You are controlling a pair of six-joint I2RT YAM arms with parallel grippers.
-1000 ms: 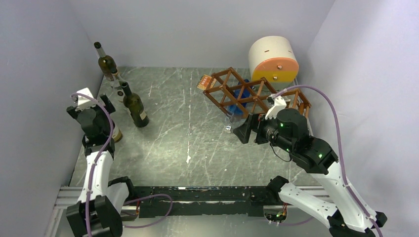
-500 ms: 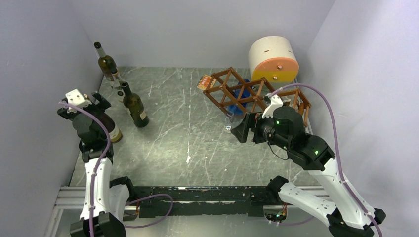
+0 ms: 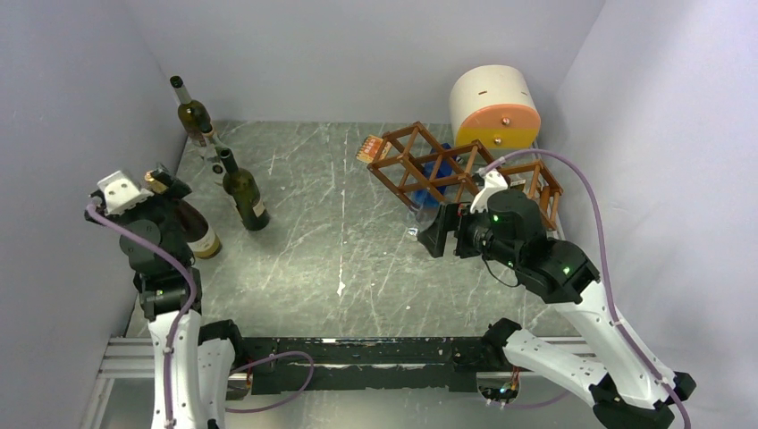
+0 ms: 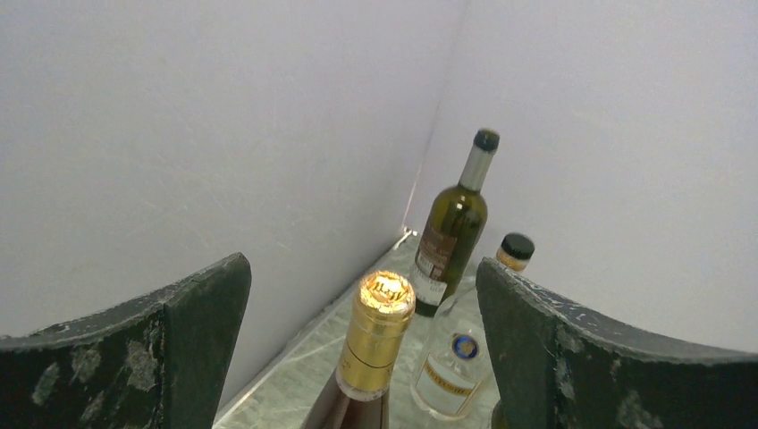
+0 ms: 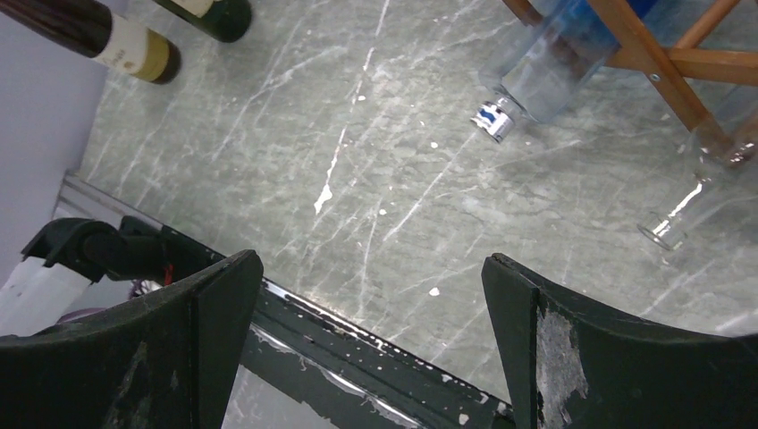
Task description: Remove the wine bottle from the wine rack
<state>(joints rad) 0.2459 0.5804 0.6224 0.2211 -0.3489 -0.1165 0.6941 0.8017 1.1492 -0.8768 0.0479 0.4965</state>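
Observation:
The rack's end cell has a labelled bottle (image 3: 517,184) below my right gripper, to its right in the top view. I will move down and turn toward it next.
The reddish-brown lattice wine rack (image 3: 407,154) stands at the back right, and its bars show in the right wrist view (image 5: 663,64). A clear bottle with blue inside (image 3: 431,183) lies in a lower cell, its capped neck (image 5: 497,121) sticking out over the table. My right gripper (image 3: 436,239) is open and empty just in front of that neck, fingers wide apart (image 5: 371,259). My left gripper (image 3: 161,183) is open at the far left. Its fingers straddle the gold cap of a standing bottle (image 4: 380,335) without touching it.
A dark green bottle (image 3: 243,192), another green bottle (image 3: 191,114) and a small clear bottle (image 4: 465,349) stand near the left wall. A cream-and-orange cylinder (image 3: 494,109) sits behind the rack. A second clear glass neck (image 5: 688,210) pokes out under the rack's right side.
My left gripper has risen and drawn back to the left, uncovering the gold-capped bottle. My right gripper has edged slightly down toward the rack.

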